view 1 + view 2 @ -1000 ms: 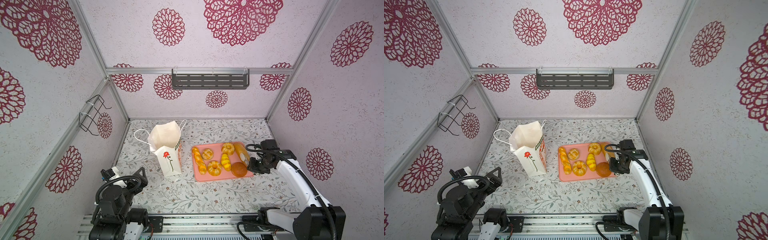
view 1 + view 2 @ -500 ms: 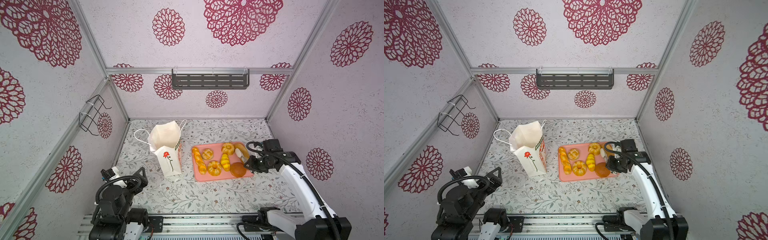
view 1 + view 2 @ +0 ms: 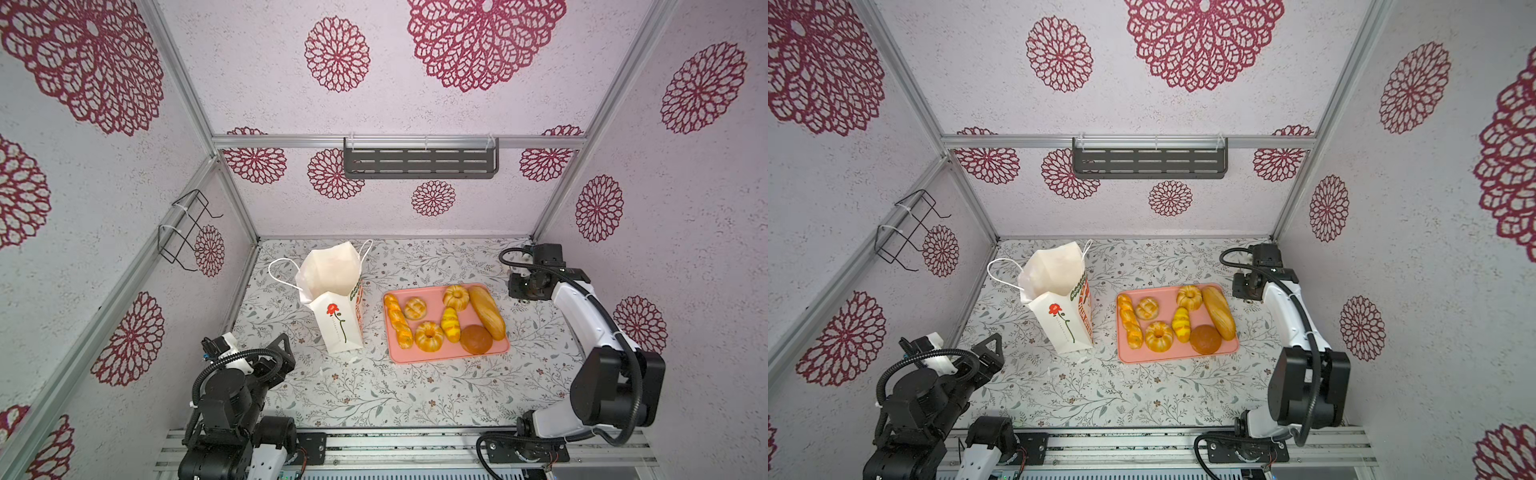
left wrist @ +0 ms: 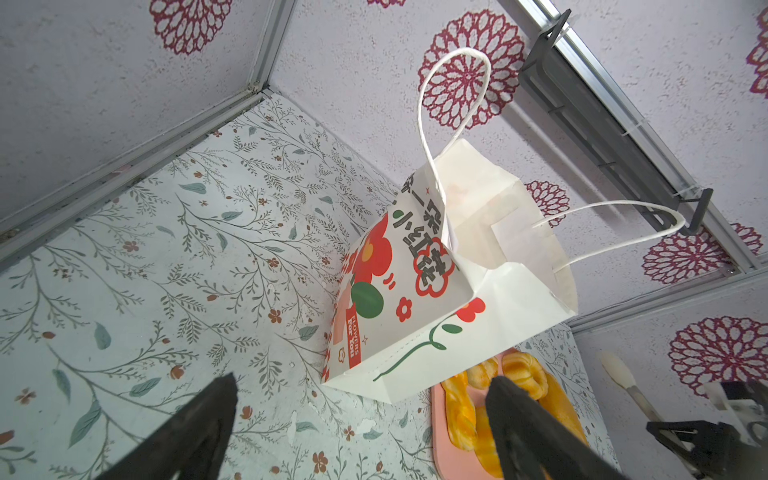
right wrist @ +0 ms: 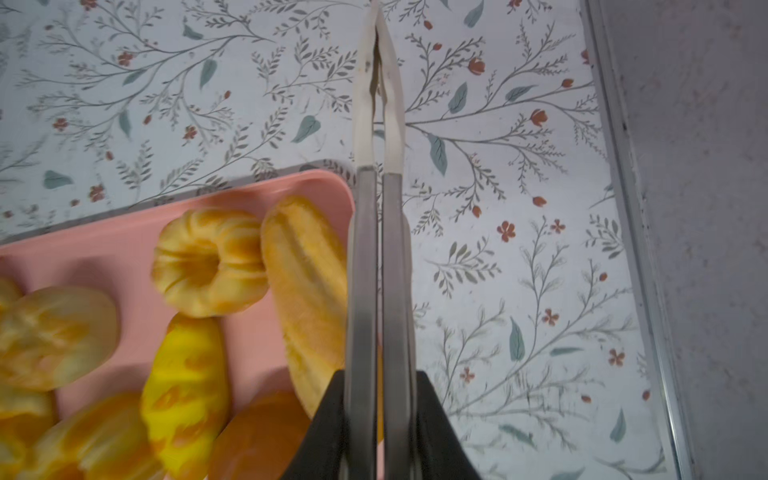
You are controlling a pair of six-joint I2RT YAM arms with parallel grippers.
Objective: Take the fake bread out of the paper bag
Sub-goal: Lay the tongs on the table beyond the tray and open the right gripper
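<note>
The right gripper lowers the metal tongs (image 5: 379,104) onto the bare tabletop below, beside the tray, and releases them next, since the paper bag shows empty.
The white paper bag (image 3: 338,309) with the red rose stands upright left of centre, mouth open; what shows inside is bare white paper. Several glossy fake breads lie on a pink tray (image 3: 494,353): a twisted stick (image 3: 398,321), a long loaf (image 3: 487,312), ring buns, and a brown round roll (image 3: 476,340). My right gripper (image 3: 524,287) hangs past the tray's far right corner, shut on metal tongs (image 5: 379,104) whose blades are pressed together, empty. My left gripper (image 3: 282,353) rests open near the front left, apart from the paper bag (image 4: 436,291).
A dark shelf (image 3: 419,163) hangs on the back wall and a wire rack (image 3: 183,232) on the left wall. The enclosure walls stand close to the bag's left and to the right arm. Flowered table surface (image 3: 415,395) lies in front of the tray.
My right gripper has drawn away from the brown roll on the tray, toward the back right corner. The roll stays on the tray. The left arm has not moved.
</note>
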